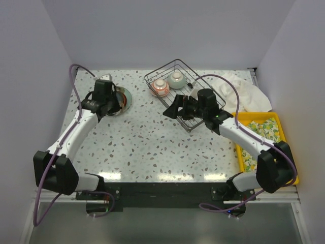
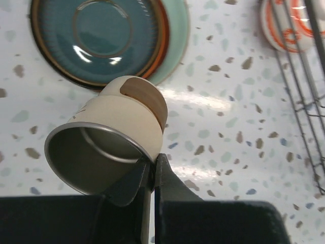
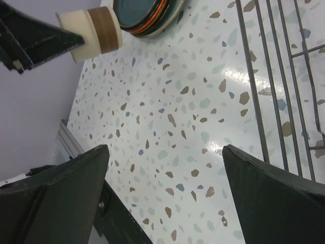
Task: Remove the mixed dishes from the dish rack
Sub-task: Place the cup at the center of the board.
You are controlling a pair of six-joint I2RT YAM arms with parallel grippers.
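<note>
My left gripper goes left in the top view and down next to free the cup, as bare tabletop beside the plates lies there, below the gripper.
My left gripper is shut on the rim of a cream and brown cup, held well above the table beside a stack of plates with a teal one on top. The cup also shows in the right wrist view, near the stack. In the top view the left gripper is by the stack. The dark wire dish rack holds a red-patterned bowl and a pale green bowl. My right gripper is open and empty over the table at the rack's left edge.
A white cloth lies behind the rack on the right. A yellow tray with a patterned lining sits at the right edge. The red-patterned bowl shows in the left wrist view inside the rack wires.
</note>
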